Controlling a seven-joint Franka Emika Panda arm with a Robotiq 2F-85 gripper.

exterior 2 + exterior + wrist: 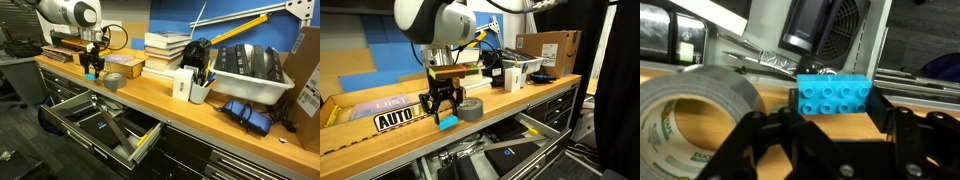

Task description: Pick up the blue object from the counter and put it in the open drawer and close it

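I should next move my gripper past the counter's front edge and down over the flat black panel (507, 156) to let go of the brick, because the drawer is open below.
The blue object is a bright blue studded brick (835, 95). In the wrist view it sits between my two black fingertips, which touch its left and right sides. My gripper (837, 108) is shut on it. In both exterior views my gripper (442, 108) (92, 66) hangs over the wooden counter (380, 135) near its front edge, with the brick (447, 122) (90, 75) at its tips, at or just above the surface. The open drawer (140, 150) sticks out below the counter; it also shows in an exterior view (535, 128).
A roll of grey duct tape (470, 108) (113, 81) (690, 110) lies right beside the brick. A stack of books (165, 50), a cup of pens (200, 90), a white bin (245, 70) and a cardboard box (550, 50) stand farther along the counter.
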